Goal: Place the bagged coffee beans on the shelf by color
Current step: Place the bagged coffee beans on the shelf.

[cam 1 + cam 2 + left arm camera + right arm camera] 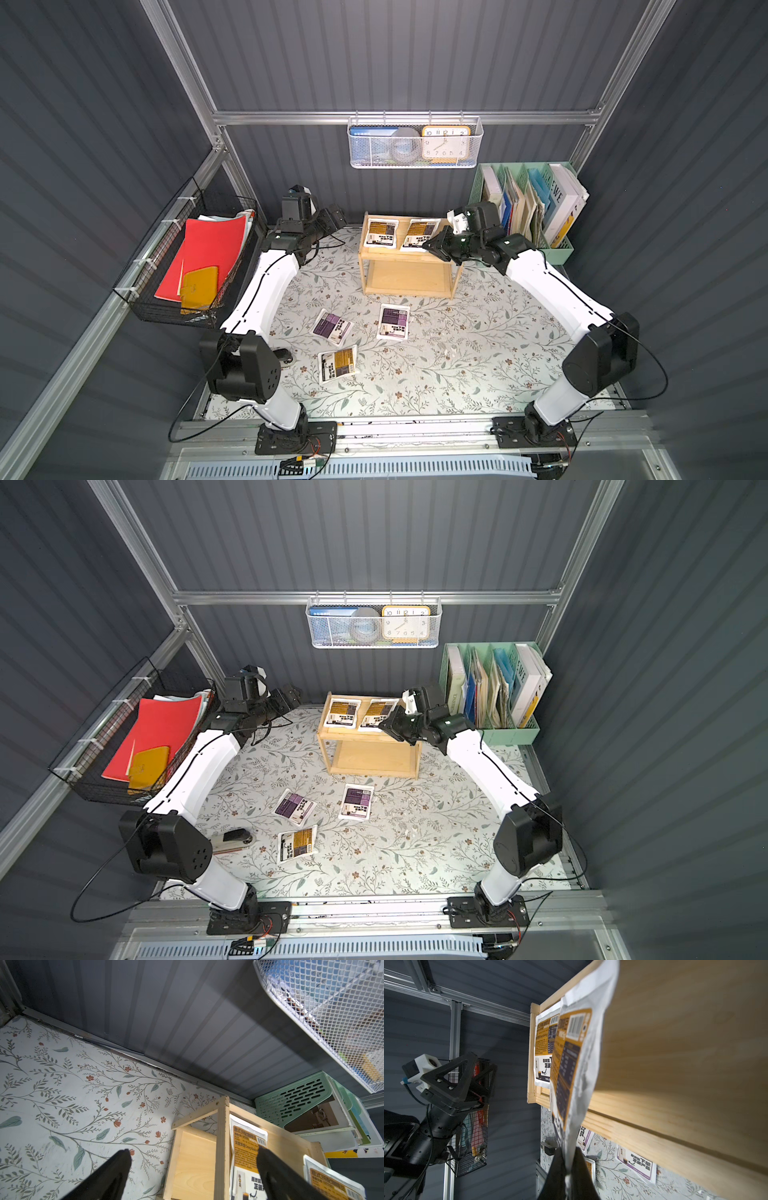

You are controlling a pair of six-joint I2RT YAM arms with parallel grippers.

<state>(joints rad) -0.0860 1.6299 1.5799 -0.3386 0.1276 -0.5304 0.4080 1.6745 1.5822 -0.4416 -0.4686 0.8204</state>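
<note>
The shelf's top level lies just below my right gripper, so next I will bring my gripper down toward the free yellow bag and release the held one there.
The wooden shelf (409,278) (370,759) stands at the back middle of the table. Two yellow-labelled coffee bean bags are on its top tier: the left one (380,232) (245,1147) lies free. My right gripper (430,245) (569,1153) is shut on the near edge of the right one (419,233) (571,1064). Two purple bags (332,327) (393,322) and a third yellow bag (337,363) lie flat on the mat in front of the shelf. My left gripper (334,216) (193,1150) hangs open and empty at the back left, beside the shelf.
A mint-green file organizer (559,249) with books stands right of the shelf, behind my right arm. A white wire basket (413,162) with a clock hangs on the back wall. A black wire basket (145,307) holds red folders at the left. A stapler (230,840) lies by my left arm.
</note>
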